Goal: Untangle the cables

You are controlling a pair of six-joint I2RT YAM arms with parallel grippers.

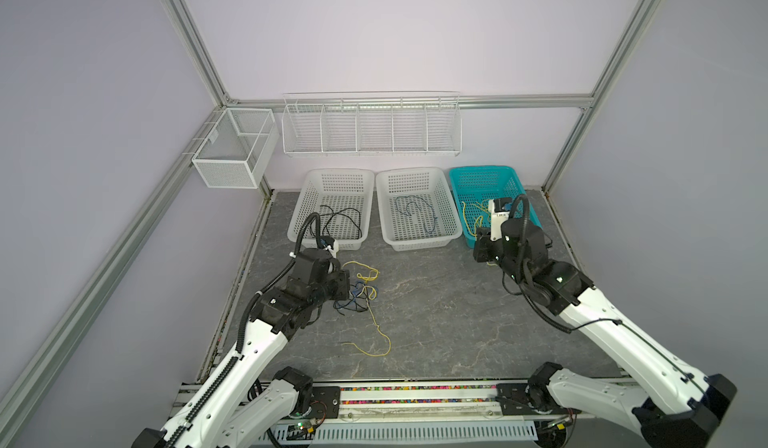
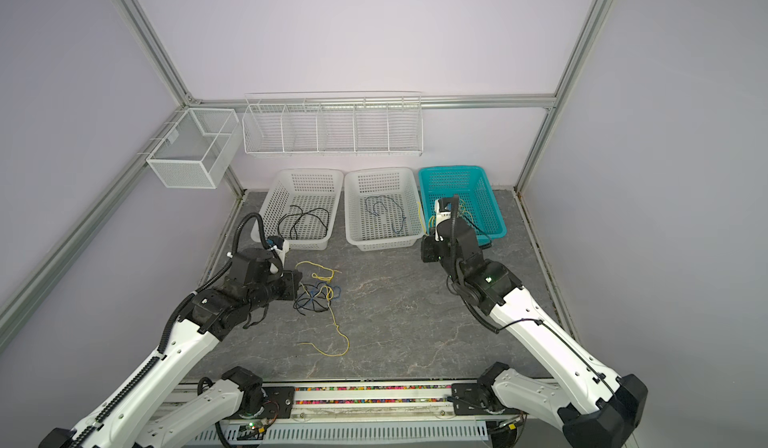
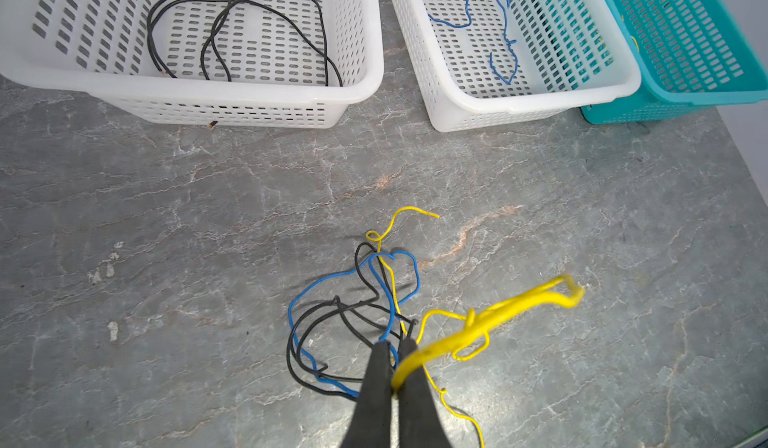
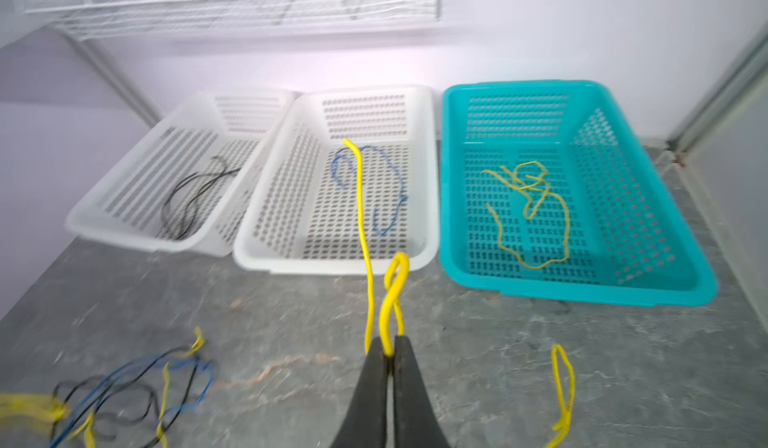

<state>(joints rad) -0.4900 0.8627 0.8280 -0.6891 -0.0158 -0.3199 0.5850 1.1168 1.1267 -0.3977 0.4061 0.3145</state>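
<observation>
My right gripper reaches outward over the bottom of the teal basket (image 4: pixel 532 204) next and releases the doubled yellow cable, since the basket lies outward and already holds yellow cable.
A tangle of black, blue and yellow cables (image 3: pixel 365 300) lies on the grey table (image 1: pixel 436 300), left of centre in both top views (image 2: pixel 318 294). My left gripper (image 3: pixel 395 344) is right over it, shut on a yellow cable (image 3: pixel 498 313) that loops up from the tangle. My right gripper (image 4: pixel 388 342) hangs in front of the teal basket (image 1: pixel 482 168), shut on a doubled yellow cable (image 4: pixel 392 292). One strand trails down beside it (image 4: pixel 561 383). In both top views the wrists hide the fingers.
The left white basket (image 1: pixel 336 171) holds black cable (image 1: pixel 340 217), the middle white basket (image 1: pixel 409 170) blue cable (image 1: pixel 415 213), and the teal basket yellow cable (image 4: pixel 528 213). A wire rack (image 1: pixel 372 126) and a mesh box (image 1: pixel 232 151) hang on the walls.
</observation>
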